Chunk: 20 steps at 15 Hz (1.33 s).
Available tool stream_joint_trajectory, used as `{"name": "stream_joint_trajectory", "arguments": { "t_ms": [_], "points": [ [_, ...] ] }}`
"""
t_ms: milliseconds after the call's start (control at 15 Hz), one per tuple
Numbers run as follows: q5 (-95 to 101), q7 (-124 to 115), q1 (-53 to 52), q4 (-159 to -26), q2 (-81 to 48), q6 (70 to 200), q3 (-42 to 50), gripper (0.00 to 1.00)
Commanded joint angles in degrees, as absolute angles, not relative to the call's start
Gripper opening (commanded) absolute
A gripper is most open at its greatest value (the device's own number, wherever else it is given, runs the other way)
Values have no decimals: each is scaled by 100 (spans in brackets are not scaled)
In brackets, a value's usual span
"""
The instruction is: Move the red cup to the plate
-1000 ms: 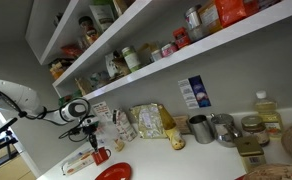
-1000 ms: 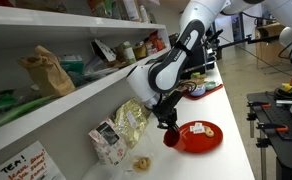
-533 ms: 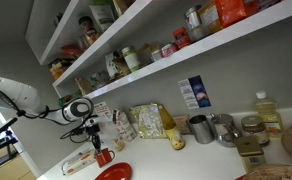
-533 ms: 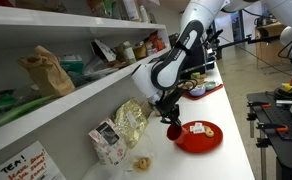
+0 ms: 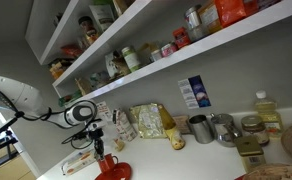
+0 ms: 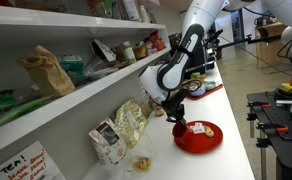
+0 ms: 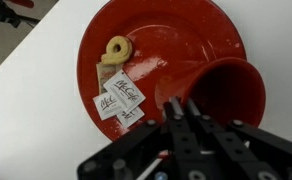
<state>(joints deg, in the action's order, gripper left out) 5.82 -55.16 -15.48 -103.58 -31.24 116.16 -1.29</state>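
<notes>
Next I will bring the cup (image 6: 180, 129) down with my gripper onto the bare part of the red plate and release the cup's rim, since biscuit and sachets leave that spot clear.
The red cup (image 7: 229, 92) hangs over the red plate (image 7: 171, 35) in the wrist view, its open mouth facing the camera. My gripper (image 7: 183, 108) is shut on the cup's near rim, fingers close together. The plate carries a ring-shaped biscuit (image 7: 116, 48) and a few white sachets (image 7: 121, 98) on its left half. In an exterior view the gripper (image 6: 175, 118) holds the cup (image 6: 180, 129) just above the near edge of the plate (image 6: 208, 138). In an exterior view the cup (image 5: 113, 160) is over the plate (image 5: 114, 173), below the gripper (image 5: 102, 148).
Snack bags (image 6: 131, 121) stand against the wall behind the plate. Grey steel canisters (image 5: 200, 128) and an oil bottle (image 5: 267, 108) stand further along the counter. A shelf (image 6: 76, 95) overhangs the counter. The counter edge (image 7: 26, 60) runs close to the plate.
My gripper has carried the red cup sideways from beside the plate to over the plate and a little lower.
</notes>
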Motion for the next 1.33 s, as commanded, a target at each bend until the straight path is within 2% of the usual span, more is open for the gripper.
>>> {"name": "stream_joint_trajectory", "arguments": {
  "t_ms": [0,600,733,800,933,1000,1267],
  "points": [
    [520,-5529,-1518,-10705,-2973,11811,-122,3],
    [507,-5541,-1511,-11005,-2927,11974,-119,5],
    [520,-5521,-1517,-11032,-2909,11975,-126,34],
    [564,-5508,-1535,-10823,-3079,11852,-114,15],
    [564,-5508,-1534,-10868,-3057,11861,-115,30],
    [565,-5509,-1534,-10876,-3050,11861,-115,34],
    [565,-5509,-1533,-10887,-3039,11862,-116,34]
  ]
}}
